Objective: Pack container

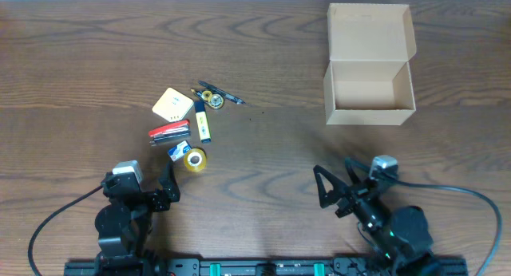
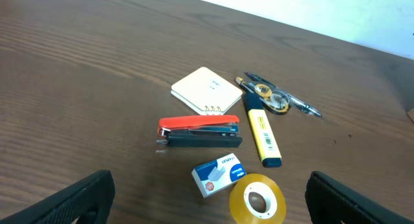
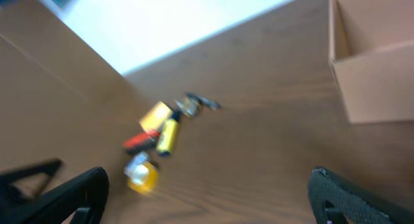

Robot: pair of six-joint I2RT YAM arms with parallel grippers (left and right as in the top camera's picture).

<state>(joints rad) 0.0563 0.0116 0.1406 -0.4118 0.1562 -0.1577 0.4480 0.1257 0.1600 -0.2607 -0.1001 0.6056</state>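
The right gripper reaches outward to the container (image 1: 370, 92) next, as its thin rim stands uncovered. Its open fingers come down astride the container's side facing the stationery (image 1: 327, 98).
The container (image 1: 370, 92), a tan cardboard box, stands open at the far right with its flap lid (image 1: 371, 33) folded back; its corner shows in the right wrist view (image 3: 375, 62). A cluster of stationery lies left of centre: a pale yellow pad (image 1: 173, 104), a red and black stapler (image 2: 200, 132), a yellow highlighter (image 2: 261, 132), a blue staple box (image 2: 218, 174), a yellow tape roll (image 2: 257, 198) and a correction tape (image 2: 272, 98). My left gripper (image 2: 208, 210) is open just short of the tape roll. My right gripper (image 3: 207, 201) is open over bare wood, well in front of the container.
The dark wooden table (image 1: 263, 53) runs to a white edge at the back. Both arm bases sit at the near edge, the left gripper (image 1: 165, 185) beside the stationery and the right gripper (image 1: 337, 182) below the container. The right wrist view is blurred.
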